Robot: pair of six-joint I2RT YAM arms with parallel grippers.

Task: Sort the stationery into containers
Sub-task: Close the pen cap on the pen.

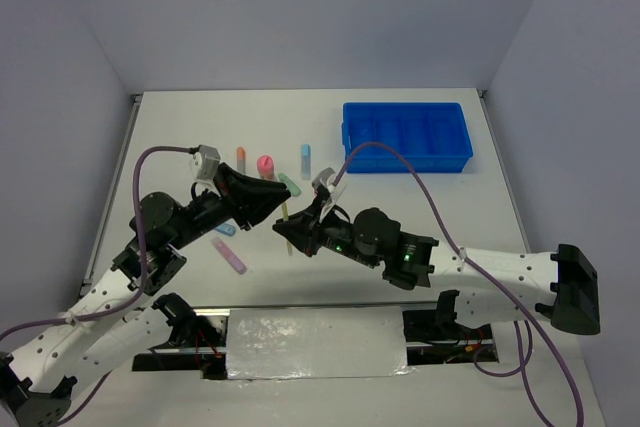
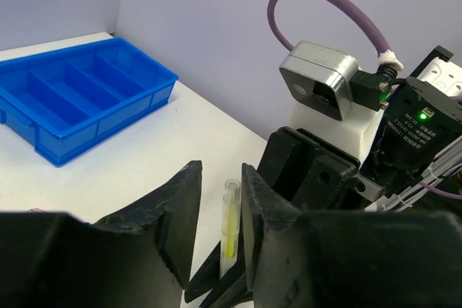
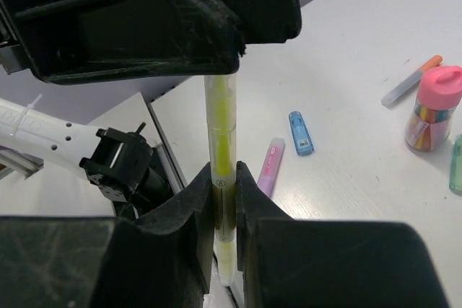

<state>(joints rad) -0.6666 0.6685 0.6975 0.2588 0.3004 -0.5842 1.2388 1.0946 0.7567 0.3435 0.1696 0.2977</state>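
The right gripper moves outward over the open blue tray's section nearest the blue highlighter next, tilts down and releases the stick [image 1: 286, 215], which sits clamped.
My right gripper [image 1: 297, 230] is shut on a thin yellow stick [image 1: 286, 215] and holds it upright above the table's middle. In the right wrist view the stick [image 3: 220, 128] sits clamped between my fingers [image 3: 224, 178]. My left gripper [image 1: 276, 211] is open, its jaws on either side of the stick's top end [image 2: 229, 225], which lies close to the right finger [image 2: 256, 207]. The blue divided tray [image 1: 405, 107] stands at the back right and also shows in the left wrist view [image 2: 108, 117].
On the table lie an orange-capped pen [image 1: 241, 159], a pink-capped tube [image 1: 266, 167], a blue highlighter [image 1: 306, 160], a green one [image 1: 289, 185], a pink-purple one [image 1: 231, 255] and a small blue item [image 1: 225, 230]. The table's middle is under the grippers.
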